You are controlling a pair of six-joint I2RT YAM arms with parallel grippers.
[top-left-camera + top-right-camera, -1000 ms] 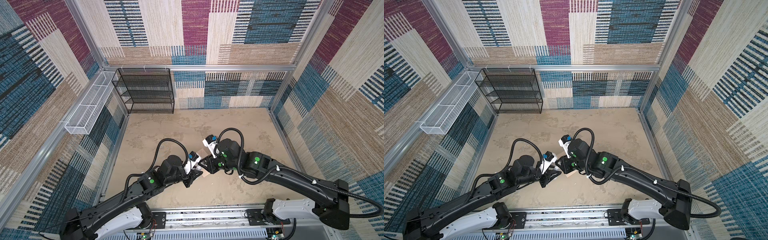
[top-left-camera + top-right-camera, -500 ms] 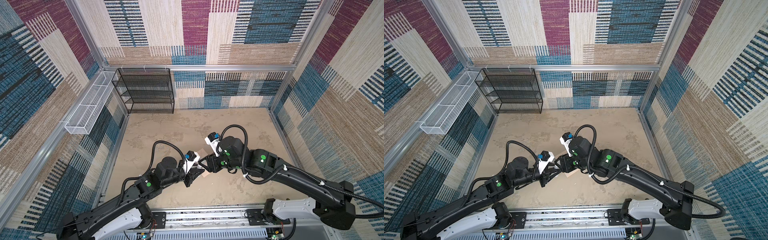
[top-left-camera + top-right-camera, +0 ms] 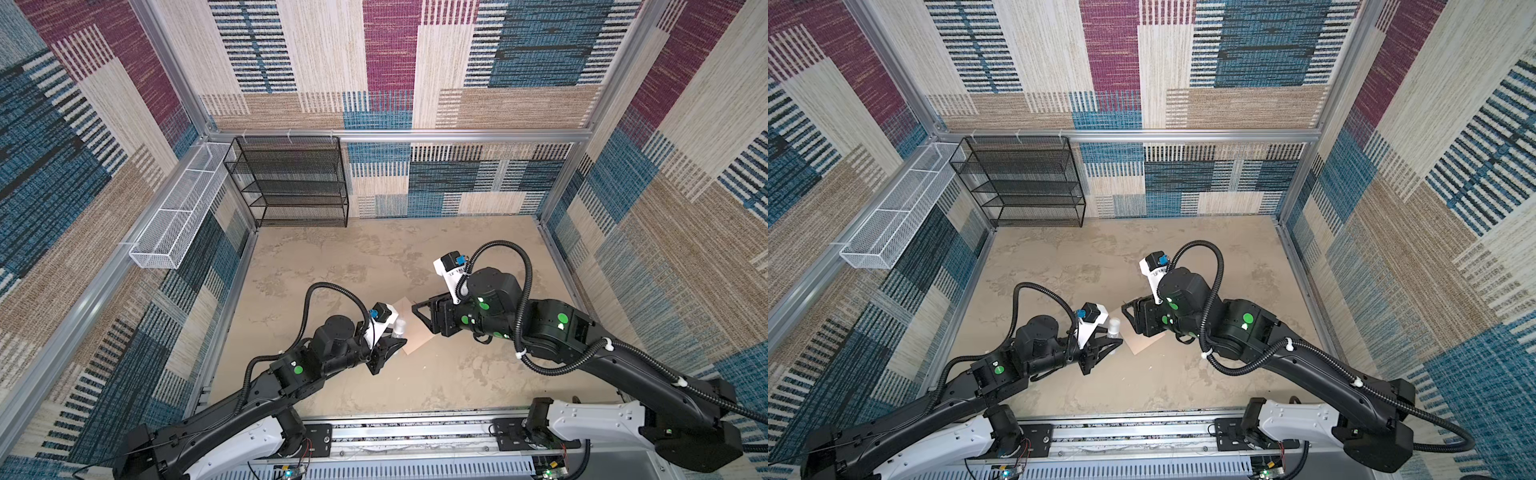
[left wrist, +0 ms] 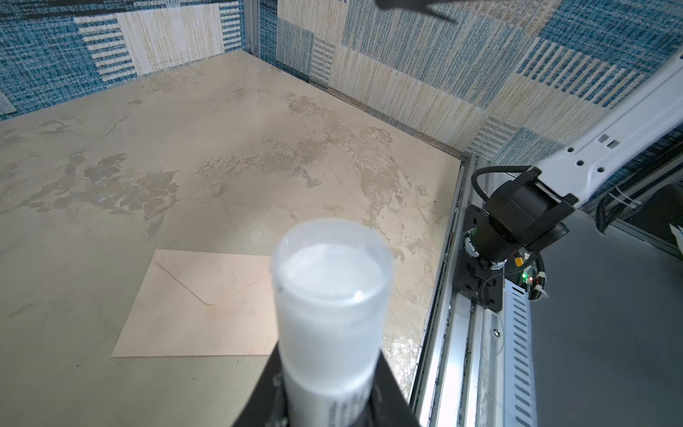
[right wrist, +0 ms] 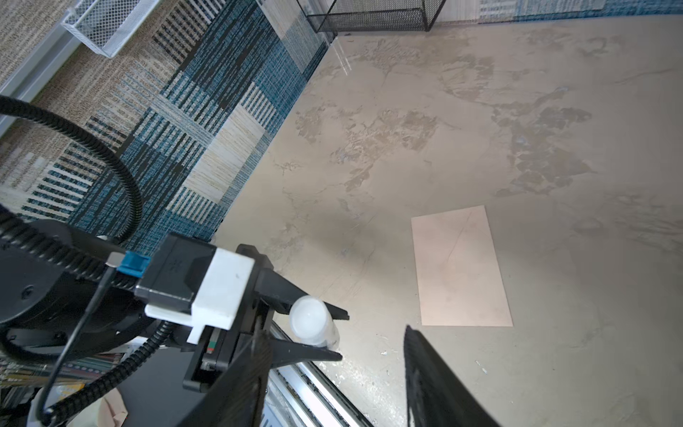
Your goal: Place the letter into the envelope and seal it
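Observation:
The left gripper tips downward, descends and releases the glue stick next, since the flap is folded down and bare tabletop lies beside the envelope [image 3: 415, 336], below the left gripper.
The peach envelope [image 3: 415, 336] [image 3: 1144, 340] lies flat on the table with its pointed flap folded down [image 4: 199, 314] [image 5: 462, 270]. The letter is hidden from every view. My left gripper [image 3: 390, 349] [image 3: 1106, 347] [image 4: 329, 406] is shut on a white glue stick [image 3: 400, 326] [image 3: 1113, 326] [image 4: 330, 307] [image 5: 312, 325], which carries a translucent cap and hovers at the envelope's near left edge. My right gripper [image 3: 422, 318] [image 3: 1129, 316] [image 5: 335, 330] stands open and empty above the envelope's right side, facing the glue stick across a gap.
A black wire shelf [image 3: 291, 183] stands against the back wall. A white mesh basket [image 3: 178, 216] hangs on the left wall. The metal rail [image 3: 415, 432] with both arm bases runs along the front edge. Patterned walls close in three sides.
My right gripper has opened and drawn back to the right, away from the glue stick. The left gripper kept the stick and stayed nearly still.

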